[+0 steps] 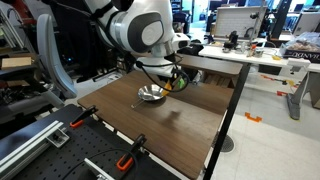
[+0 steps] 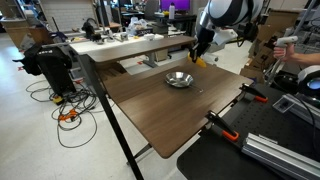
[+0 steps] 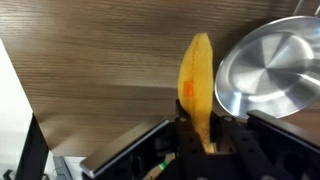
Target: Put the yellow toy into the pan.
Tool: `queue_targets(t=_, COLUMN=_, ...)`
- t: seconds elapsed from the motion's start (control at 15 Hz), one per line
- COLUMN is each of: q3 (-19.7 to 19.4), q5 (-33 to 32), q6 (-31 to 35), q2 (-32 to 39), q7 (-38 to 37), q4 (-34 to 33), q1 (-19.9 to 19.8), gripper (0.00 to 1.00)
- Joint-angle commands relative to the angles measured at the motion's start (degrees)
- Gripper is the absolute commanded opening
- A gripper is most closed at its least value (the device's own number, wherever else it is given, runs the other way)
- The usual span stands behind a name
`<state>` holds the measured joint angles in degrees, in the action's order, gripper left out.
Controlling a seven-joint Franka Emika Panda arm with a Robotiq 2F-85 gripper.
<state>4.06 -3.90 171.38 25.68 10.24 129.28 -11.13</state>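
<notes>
My gripper shifts toward the right in the wrist view over the silver pan's hollow [image 1: 151, 92] next and releases the yellow toy, which hangs beside the pan's rim.
The yellow toy [image 3: 197, 85] is an elongated yellow-orange piece held upright between my gripper's fingers [image 3: 203, 128]; its green end is visible. In both exterior views the gripper [image 1: 179, 80] [image 2: 198, 56] hangs above the brown table with the toy [image 1: 180, 82] in it. The pan [image 1: 151, 95] [image 2: 179, 79] is a small shiny silver bowl-like pan resting on the table. In the wrist view the pan [image 3: 272, 66] lies just to the right of the toy. The gripper is beside the pan, slightly above it.
The black board beside the brown wooden table [image 1: 170, 125] [image 2: 165, 110] has orange clamps [image 1: 127, 161] [image 2: 222, 128] along one edge. A cluttered desk [image 1: 250, 50] stands behind. A person's arm [image 2: 300, 45] is at the far right of an exterior view.
</notes>
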Motion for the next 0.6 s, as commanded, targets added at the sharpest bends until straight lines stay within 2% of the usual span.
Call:
queue_targets(t=0.0, q3=2.76, q5=1.58, q6=-0.57, q2=-3.10, q7=1.35, q4=2.69, q1=0.39, gripper=0.03)
queue_targets(t=0.27, q3=6.13, q5=2.59, q6=-1.56, q2=-3.24, q7=1.76, q4=3.52, q1=0.18, gripper=0.03)
queue_targets(t=0.53, q3=7.38, q5=2.94, q6=-1.86, q2=-2.62, q7=1.51, q4=3.64, q1=0.79, gripper=0.03)
